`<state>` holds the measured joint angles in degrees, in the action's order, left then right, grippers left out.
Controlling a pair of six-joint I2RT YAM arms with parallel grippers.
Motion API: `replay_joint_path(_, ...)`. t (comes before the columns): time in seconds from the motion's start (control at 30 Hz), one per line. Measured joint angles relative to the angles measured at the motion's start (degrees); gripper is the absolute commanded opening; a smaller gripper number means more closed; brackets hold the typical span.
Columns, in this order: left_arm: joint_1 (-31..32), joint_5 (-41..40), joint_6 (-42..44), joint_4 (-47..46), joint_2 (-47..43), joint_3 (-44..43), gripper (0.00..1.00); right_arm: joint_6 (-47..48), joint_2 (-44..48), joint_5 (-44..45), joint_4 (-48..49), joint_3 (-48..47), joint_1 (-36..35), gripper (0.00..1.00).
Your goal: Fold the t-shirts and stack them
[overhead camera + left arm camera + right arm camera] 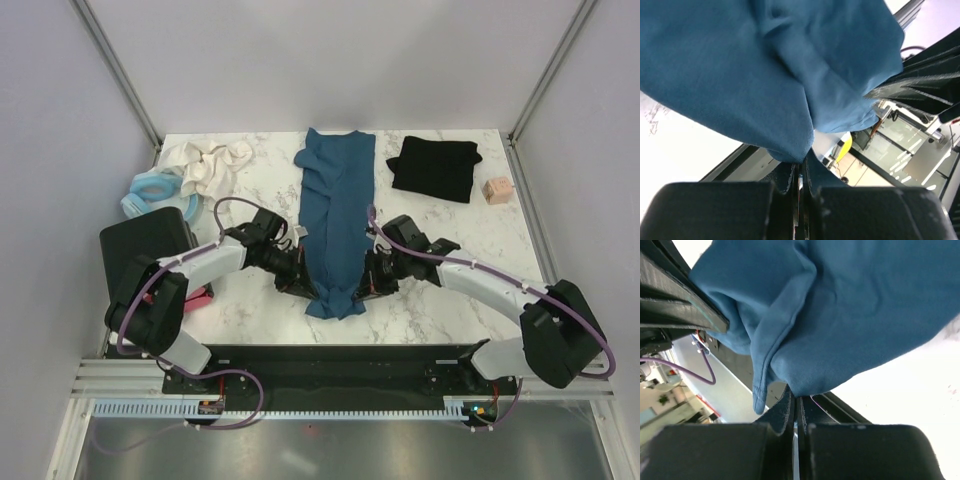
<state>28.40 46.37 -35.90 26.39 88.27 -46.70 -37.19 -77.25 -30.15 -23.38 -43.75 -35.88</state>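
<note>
The teal-blue t-shirt point(337, 215) stretches out as a long piece of cloth, so my left gripper carries its near end outward next and releases it onto the t-shirt's far half.
The dark teal-blue t-shirt point(337, 215) lies as a long narrow strip down the middle of the marble table, its near end bunched and raised between the two arms. My left gripper point(300, 283) is shut on the left side of that near end. In the left wrist view the teal cloth point(765, 75) hangs from the tips of my left gripper point(804, 162). My right gripper point(368, 282) is shut on the right side of the same end. The right wrist view shows the cloth point(850, 315) pinched in my right gripper point(796, 399). The black t-shirt point(436, 166) lies folded at the back right, away from both grippers.
A crumpled white cloth point(206, 164) and a pale blue ring-shaped item point(150, 190) lie at the back left. A black box point(145, 250) stands at the left edge. A small tan cube point(496, 190) sits right of the black shirt. Frame posts stand at the back corners.
</note>
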Motion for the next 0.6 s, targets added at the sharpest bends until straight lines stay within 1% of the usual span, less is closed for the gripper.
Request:
replay_joint_path(0.17, -1.27, -1.42, 0.02, 2.36, 0.04, -4.96, 0.02, 3.32, -2.27, 1.99, -4.66, -6.71, 0.50, 0.00)
replay_joint_path(0.3, -3.48, -2.97, 0.20, 4.42, 0.96, -8.87, 0.02, 5.70, -4.31, 2.82, -7.13, -10.71, 2.45, 0.00)
replay_joint_path(0.6, -7.50, -6.99, 1.97, 7.65, 10.78, -21.99, 0.02, 11.98, -13.25, 3.58, -10.71, -19.58, 9.60, 0.00)
